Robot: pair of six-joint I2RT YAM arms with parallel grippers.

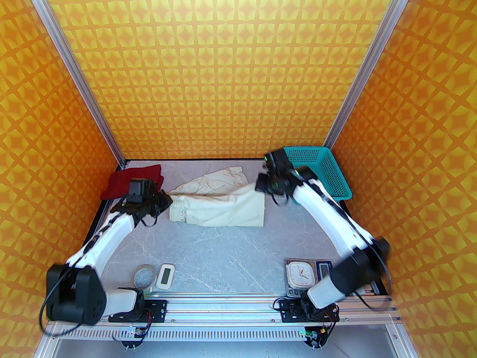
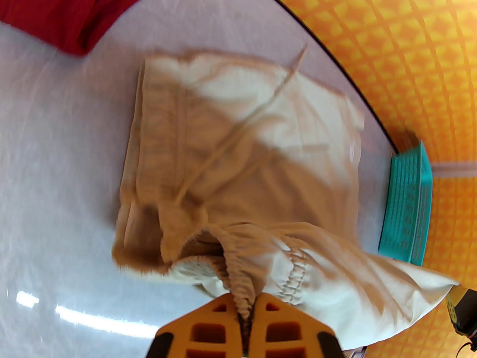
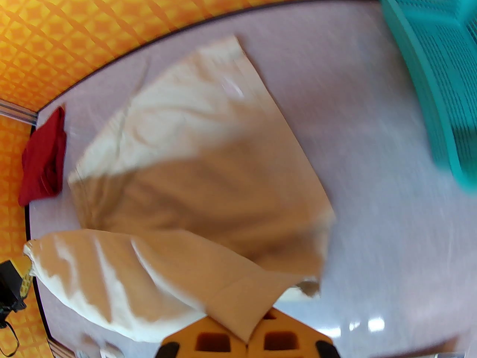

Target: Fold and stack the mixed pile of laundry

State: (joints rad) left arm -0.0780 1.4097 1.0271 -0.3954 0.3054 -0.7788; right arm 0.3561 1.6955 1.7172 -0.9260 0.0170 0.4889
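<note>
My right gripper carries the hem outward and down next and releases it on the uncovered far corner of the shorts, which lies outward and below.
Cream-white shorts (image 1: 218, 203) are stretched across the far half of the table, lifted at both ends. My left gripper (image 1: 168, 201) is shut on the gathered elastic waistband (image 2: 242, 282) at the left end. My right gripper (image 1: 259, 185) is shut on a leg hem (image 3: 242, 304) at the right end. The far part of the shorts (image 2: 238, 125) still lies on the table. A dark red shirt (image 1: 134, 183), folded, rests at the far left corner (image 2: 67, 9), behind my left wrist.
A teal mesh basket (image 1: 322, 170) stands at the far right, just behind my right arm. Near the front edge lie a round tin (image 1: 143, 277), a white timer (image 1: 165, 275) and a scale carrying a clock (image 1: 303, 274). Orange walls close three sides.
</note>
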